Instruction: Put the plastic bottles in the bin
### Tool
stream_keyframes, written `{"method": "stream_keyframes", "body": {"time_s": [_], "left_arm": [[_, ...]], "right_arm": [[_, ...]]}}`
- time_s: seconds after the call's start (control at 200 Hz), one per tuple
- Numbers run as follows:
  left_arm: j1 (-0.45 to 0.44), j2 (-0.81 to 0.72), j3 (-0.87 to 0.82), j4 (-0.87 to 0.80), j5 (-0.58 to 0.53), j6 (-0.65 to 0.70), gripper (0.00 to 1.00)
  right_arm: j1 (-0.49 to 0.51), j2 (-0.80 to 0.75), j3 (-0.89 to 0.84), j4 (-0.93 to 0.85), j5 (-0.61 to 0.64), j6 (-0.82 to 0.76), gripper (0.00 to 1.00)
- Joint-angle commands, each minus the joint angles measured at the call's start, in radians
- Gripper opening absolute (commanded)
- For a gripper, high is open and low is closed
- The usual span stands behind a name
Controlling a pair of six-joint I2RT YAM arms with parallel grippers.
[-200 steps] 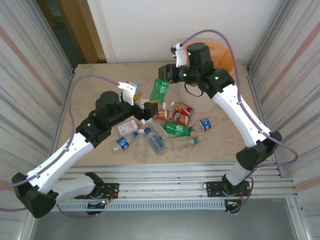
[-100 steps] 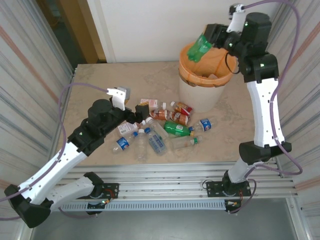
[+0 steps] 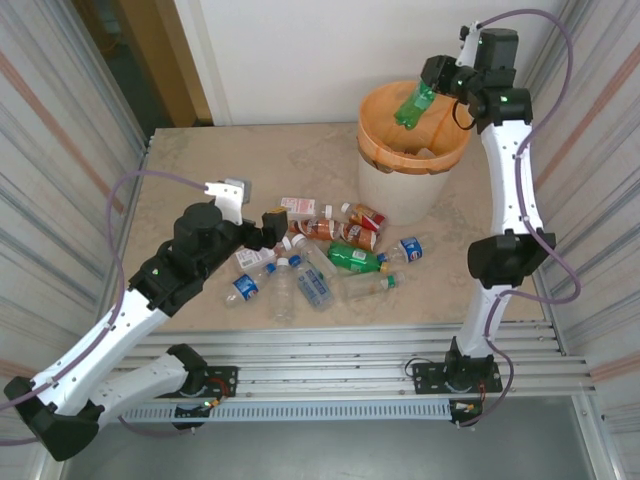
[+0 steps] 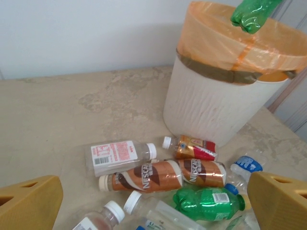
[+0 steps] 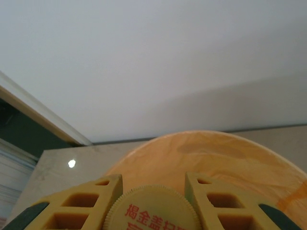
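My right gripper next lowers the green plastic bottle (image 3: 414, 106), its base already pointing into the bin's opening, and releases it inside, since that lined opening is below my gripper.
My right gripper (image 3: 437, 80) is shut on a green plastic bottle (image 3: 414, 106) and holds it neck-up, tilted, over the mouth of the bin (image 3: 400, 192). In the right wrist view the fingers clamp the bottle's yellowish cap (image 5: 152, 213), with the orange liner (image 5: 211, 155) below. Several plastic bottles (image 3: 330, 255) lie in a pile on the table in front of the bin. My left gripper (image 3: 268, 224) hovers open at the pile's left side. In the left wrist view it (image 4: 153, 203) stands over a brown Nescafe bottle (image 4: 144, 176) and a green bottle (image 4: 207, 203).
The bin (image 4: 211, 112) stands at the table's back right, close to the corrugated right wall (image 3: 590, 150). A clear bottle with a blue label lies at the pile's far left. Bare tabletop (image 3: 200, 180) stretches left of the pile.
My right arm has swung the green bottle up from above the pile to over the bin's mouth. My left arm has drawn back slightly toward the near left.
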Motion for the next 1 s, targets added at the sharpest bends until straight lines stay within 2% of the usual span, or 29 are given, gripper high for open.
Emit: {"method": "stream_keyframes", "body": {"time_s": [0.0, 0.536, 0.872, 0.992], "left_arm": [[0.016, -0.016, -0.017, -0.049, -0.048, -0.024, 0.99], [0.074, 0.016, -0.022, -0.16, -0.041, -0.044, 0.99], [0.103, 0.09, 0.019, -0.309, -0.024, -0.022, 0.99], [0.106, 0.13, 0.033, -0.344, -0.018, 0.006, 0.99]], "right_arm": [[0.003, 0.025, 0.023, -0.004, -0.037, -0.01, 0.02], [0.089, 0.152, 0.009, -0.07, -0.038, -0.082, 0.07], [0.098, 0.185, -0.027, -0.089, -0.018, -0.094, 0.3], [0.093, 0.188, -0.026, -0.099, -0.015, -0.095, 0.42]]}}
